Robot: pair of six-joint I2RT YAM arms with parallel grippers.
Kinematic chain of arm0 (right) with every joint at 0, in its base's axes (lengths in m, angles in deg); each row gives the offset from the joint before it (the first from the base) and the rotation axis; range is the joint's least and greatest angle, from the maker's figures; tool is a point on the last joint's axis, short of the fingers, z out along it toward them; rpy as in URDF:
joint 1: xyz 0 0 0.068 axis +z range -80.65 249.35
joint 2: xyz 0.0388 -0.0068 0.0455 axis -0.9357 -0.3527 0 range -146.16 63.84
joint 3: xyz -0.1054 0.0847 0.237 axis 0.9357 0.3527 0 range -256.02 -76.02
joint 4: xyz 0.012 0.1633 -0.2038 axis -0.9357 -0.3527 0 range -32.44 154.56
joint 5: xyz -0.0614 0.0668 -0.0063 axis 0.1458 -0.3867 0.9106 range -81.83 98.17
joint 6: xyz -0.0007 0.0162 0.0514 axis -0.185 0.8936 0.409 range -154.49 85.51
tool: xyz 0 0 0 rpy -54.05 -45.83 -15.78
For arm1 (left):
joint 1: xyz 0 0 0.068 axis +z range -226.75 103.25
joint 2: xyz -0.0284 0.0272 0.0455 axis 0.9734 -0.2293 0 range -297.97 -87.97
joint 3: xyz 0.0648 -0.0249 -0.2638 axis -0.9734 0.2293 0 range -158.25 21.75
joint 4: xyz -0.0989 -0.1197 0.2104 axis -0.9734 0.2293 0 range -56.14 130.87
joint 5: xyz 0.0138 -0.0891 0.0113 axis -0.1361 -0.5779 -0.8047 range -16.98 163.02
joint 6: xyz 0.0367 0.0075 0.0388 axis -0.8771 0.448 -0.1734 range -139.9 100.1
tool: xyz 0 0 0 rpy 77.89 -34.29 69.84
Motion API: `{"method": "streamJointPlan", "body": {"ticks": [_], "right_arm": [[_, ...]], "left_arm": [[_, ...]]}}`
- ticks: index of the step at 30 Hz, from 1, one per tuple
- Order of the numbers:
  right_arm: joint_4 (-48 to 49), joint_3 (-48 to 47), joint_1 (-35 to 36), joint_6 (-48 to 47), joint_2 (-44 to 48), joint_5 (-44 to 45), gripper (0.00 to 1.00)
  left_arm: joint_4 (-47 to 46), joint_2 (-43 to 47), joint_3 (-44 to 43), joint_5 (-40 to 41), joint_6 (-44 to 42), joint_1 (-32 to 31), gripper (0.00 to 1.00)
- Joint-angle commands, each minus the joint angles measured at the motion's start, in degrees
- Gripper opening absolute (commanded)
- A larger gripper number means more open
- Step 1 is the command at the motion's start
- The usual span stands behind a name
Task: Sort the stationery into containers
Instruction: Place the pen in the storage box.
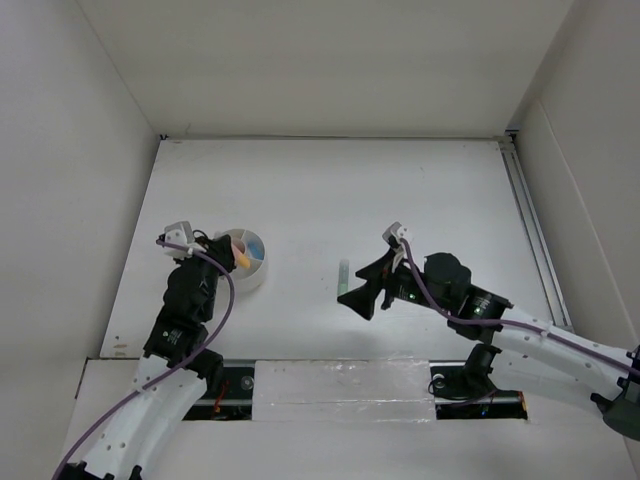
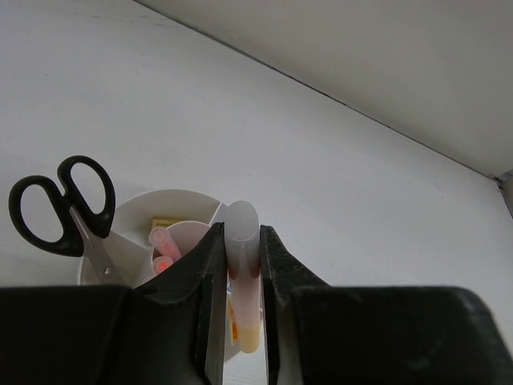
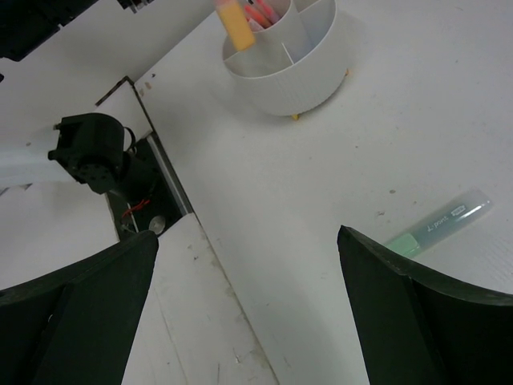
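The tub's near section (image 1: 250,270) (image 2: 230,342) lies below the marker on the right in the top view, so my left gripper will move down to that side and let go of the marker.
The round white tub (image 1: 250,272) stands at the left of the table, divided into wedges. Over it, my left gripper (image 2: 243,245) is shut on an orange marker (image 2: 242,220) with a clear cap, held over the tub's rim (image 2: 172,195). Black-handled scissors (image 2: 64,204), pink pens (image 2: 160,241) and a tan eraser (image 2: 163,221) sit in the compartments. Something blue (image 1: 256,247) also lies inside. A green marker (image 1: 343,272) lies flat near the middle of the table. My right gripper (image 1: 366,291) hovers open just right of it, nothing between its fingers; the right wrist view shows the green marker (image 3: 437,224) beside the right finger.
White walls close in the table on the left, back and right. A metal rail (image 1: 530,230) runs along the right edge. A taped strip (image 1: 340,390) and both arm bases lie along the near edge.
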State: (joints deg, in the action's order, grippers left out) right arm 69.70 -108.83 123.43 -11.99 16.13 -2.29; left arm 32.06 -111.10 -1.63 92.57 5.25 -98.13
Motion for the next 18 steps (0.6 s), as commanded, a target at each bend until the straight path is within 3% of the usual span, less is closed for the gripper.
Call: {"method": "streamJointPlan", "body": {"ticks": [1, 18], "right_arm": [[3.82, 0.30, 0.50, -0.97, -0.11, -2.10, 1.00], [2.76, 0.91, 0.50, -1.50, 2.35, -2.81, 1.00]], "left_arm": [[-5.49, 0.55, 1.05, -0.56, -2.29, -0.15, 0.00], [-14.02, 4.24, 7.81, -7.42, -7.56, -0.15, 0.00]]}}
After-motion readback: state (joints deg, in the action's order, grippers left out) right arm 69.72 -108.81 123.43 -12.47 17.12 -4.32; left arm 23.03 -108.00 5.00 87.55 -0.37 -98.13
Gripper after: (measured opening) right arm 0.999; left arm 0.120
